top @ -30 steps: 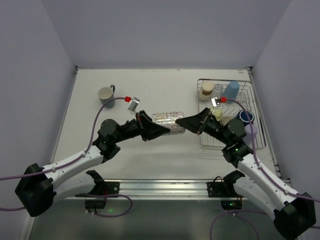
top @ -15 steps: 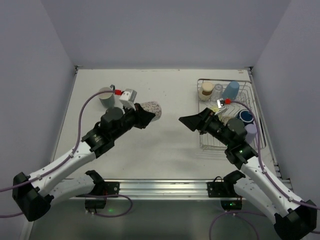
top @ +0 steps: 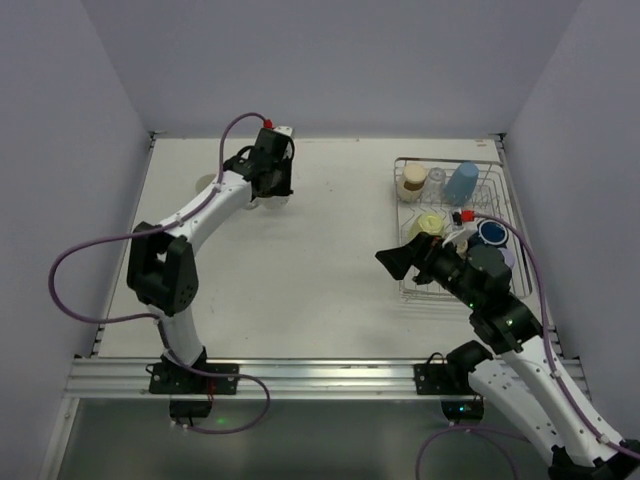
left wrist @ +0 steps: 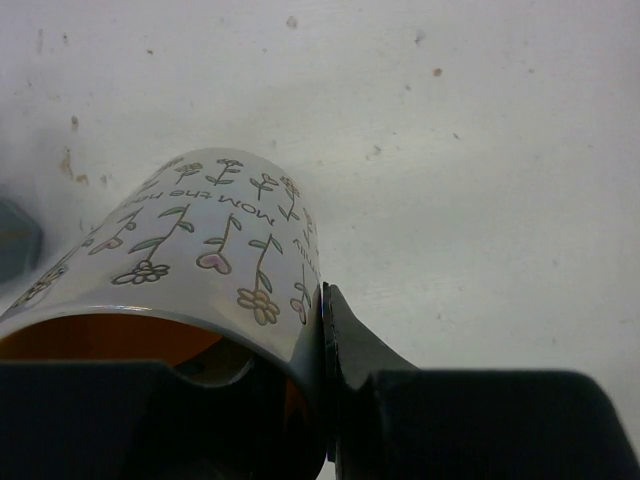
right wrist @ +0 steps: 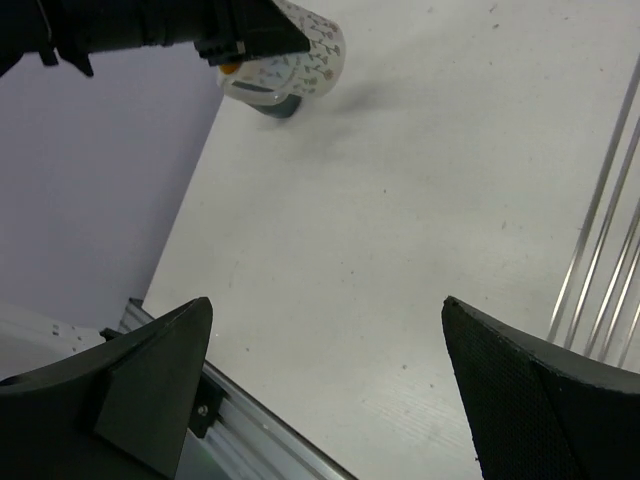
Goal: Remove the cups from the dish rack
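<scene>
The flowered mug is hanging tilted. My left gripper will next go down onto the open tabletop (top: 270,206) beside the grey mug, turn the flowered mug upright and let go of its rim.
My left gripper (top: 272,182) is at the far left of the table, shut on the rim of a white flowered mug with an orange lining (left wrist: 210,235), one finger inside and one outside. The mug is tilted, low over the table, and also shows in the right wrist view (right wrist: 297,52). My right gripper (top: 392,262) is open and empty, just left of the silver wire dish rack (top: 408,292). In the rack stand a cream ribbed cup (top: 411,180), a clear glass (top: 436,177), a light blue tumbler (top: 462,180), a pale yellow cup (top: 428,220) and a navy cup (top: 490,232).
A grey mug (top: 204,183) stands on the table just left of the held mug, mostly hidden by the left arm; its edge shows in the left wrist view (left wrist: 15,235). Rack wires (right wrist: 600,250) lie to the right of my right gripper. Walls surround the table.
My left arm swung the flowered mug from the table's middle to the far left, beside the grey mug. My right gripper drew back toward the rack's near left side, open.
</scene>
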Controlling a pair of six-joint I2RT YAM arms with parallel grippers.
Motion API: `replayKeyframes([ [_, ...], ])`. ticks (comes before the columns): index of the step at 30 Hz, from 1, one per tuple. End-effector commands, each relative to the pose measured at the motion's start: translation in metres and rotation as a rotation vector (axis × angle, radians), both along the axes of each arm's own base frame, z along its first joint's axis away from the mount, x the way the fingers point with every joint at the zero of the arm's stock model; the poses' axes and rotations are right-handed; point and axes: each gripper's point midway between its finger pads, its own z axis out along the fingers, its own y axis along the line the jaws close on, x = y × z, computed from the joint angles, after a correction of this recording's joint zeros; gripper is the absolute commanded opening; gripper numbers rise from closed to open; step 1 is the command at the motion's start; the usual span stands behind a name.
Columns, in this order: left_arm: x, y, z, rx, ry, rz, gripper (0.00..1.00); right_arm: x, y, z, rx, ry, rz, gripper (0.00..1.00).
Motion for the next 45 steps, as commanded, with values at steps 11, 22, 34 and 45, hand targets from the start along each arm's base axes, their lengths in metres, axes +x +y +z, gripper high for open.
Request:
replayKeyframes([
  [11, 0.074, 0.028, -0.040, 0.128, 0.116, 0.014, 0.00, -0.010, -0.031, -0.017, -0.136, -0.003, -0.084, 0.99],
  [22, 0.085, 0.047, -0.047, 0.163, 0.110, 0.064, 0.55, 0.013, -0.070, -0.020, -0.285, 0.044, -0.309, 0.99],
  [34, 0.034, 0.017, 0.114, -0.149, -0.202, -0.031, 0.98, 0.078, -0.121, -0.042, -0.605, 0.216, -0.534, 0.99],
  [45, -0.151, -0.025, 0.117, -0.455, -0.282, -0.386, 1.00, 0.126, -0.124, -0.081, -0.711, 0.333, -0.464, 0.99],
])
